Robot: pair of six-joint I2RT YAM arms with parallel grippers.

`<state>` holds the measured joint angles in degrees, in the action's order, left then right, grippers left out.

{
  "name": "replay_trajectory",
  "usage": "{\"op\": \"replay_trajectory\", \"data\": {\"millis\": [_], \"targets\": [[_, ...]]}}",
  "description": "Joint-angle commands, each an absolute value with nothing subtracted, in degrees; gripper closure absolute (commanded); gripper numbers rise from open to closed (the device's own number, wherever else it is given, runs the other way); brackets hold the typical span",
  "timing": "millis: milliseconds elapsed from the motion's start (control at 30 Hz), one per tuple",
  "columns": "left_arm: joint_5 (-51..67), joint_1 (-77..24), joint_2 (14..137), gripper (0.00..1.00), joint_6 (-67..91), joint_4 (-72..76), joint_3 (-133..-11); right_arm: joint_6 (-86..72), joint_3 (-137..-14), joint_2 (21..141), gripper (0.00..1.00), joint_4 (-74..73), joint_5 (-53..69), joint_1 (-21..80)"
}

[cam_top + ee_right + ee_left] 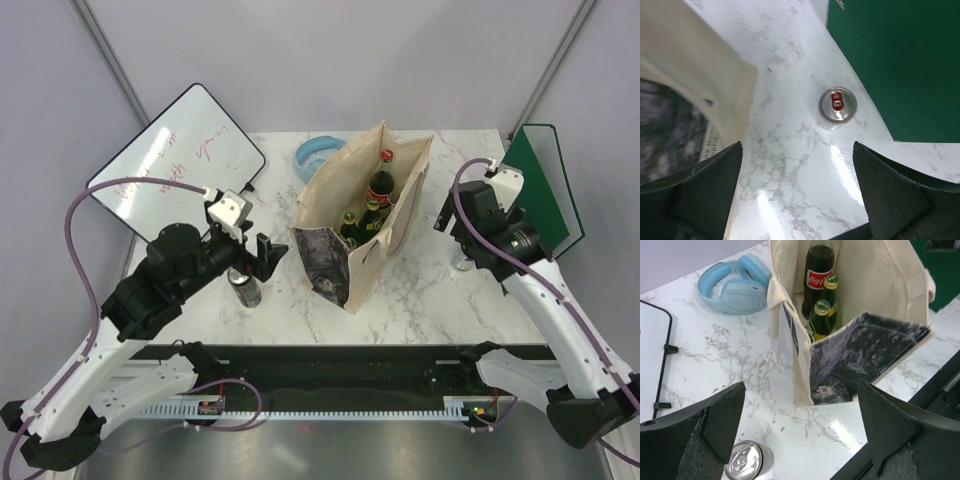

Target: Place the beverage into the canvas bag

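Note:
The red tab sits off-center toward the right in the wrist view, so the robot's right gripper will move that way and down around the upright can (838,106).
The beige canvas bag (365,215) stands mid-table with its mouth open and a dark grey picture on its near face (865,360). Inside are a cola bottle (818,275) and two green bottles (821,315). A silver can (245,288) stands left of the bag, under my left gripper (262,255); in the left wrist view the can (744,461) sits by the left fingertip. That gripper (802,425) is open and empty. A can with a red tab (838,105) stands right of the bag, ahead of my open, empty right gripper (797,185); in the top view it (462,262) is mostly hidden by the arm.
Blue headphones (318,152) lie behind the bag. A whiteboard (178,160) leans at the back left and a green board (548,190) at the right edge. The table's front edge (340,347) runs just before the arm bases.

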<state>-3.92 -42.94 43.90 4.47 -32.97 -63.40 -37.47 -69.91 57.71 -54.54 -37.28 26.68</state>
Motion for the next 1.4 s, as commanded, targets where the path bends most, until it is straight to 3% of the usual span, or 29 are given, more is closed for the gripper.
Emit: {"op": "replay_trajectory", "data": {"millis": [0,233,600,900,1000,1067,1133,1367], "targets": [[-3.51,-42.89,38.35,0.00,0.26,-30.60,-57.32,-34.20,-65.40,61.95,0.02,-52.92,-32.98,18.39],[-10.45,-42.98,25.85,0.00,0.09,-23.21,-47.47,-29.80,-59.06,66.70,0.05,-44.57,-21.10,3.00],[-15.47,-42.98,21.62,0.00,1.32,-20.83,-42.89,-24.97,-54.23,73.21,0.13,-36.92,-14.68,0.26],[-16.43,-42.98,21.97,0.00,1.49,-20.92,-42.63,-22.24,-54.67,72.95,0.46,-35.42,-18.72,-1.32],[-16.52,-42.98,22.06,0.00,1.49,-20.83,-42.63,-21.80,-55.11,73.21,0.46,-35.42,-18.90,-1.32],[-16.61,-42.89,22.41,0.00,1.49,-20.92,-42.80,-21.53,-55.55,74.44,0.34,-35.77,-18.98,-1.41],[-16.61,-42.98,22.59,0.00,1.49,-21.18,-42.89,-21.36,-55.98,75.14,0.29,-35.95,-18.81,-1.58],[-16.70,-42.98,22.67,0.00,1.58,-21.36,-42.80,-20.83,-57.30,75.76,0.31,-35.68,-18.46,-2.02]]}}
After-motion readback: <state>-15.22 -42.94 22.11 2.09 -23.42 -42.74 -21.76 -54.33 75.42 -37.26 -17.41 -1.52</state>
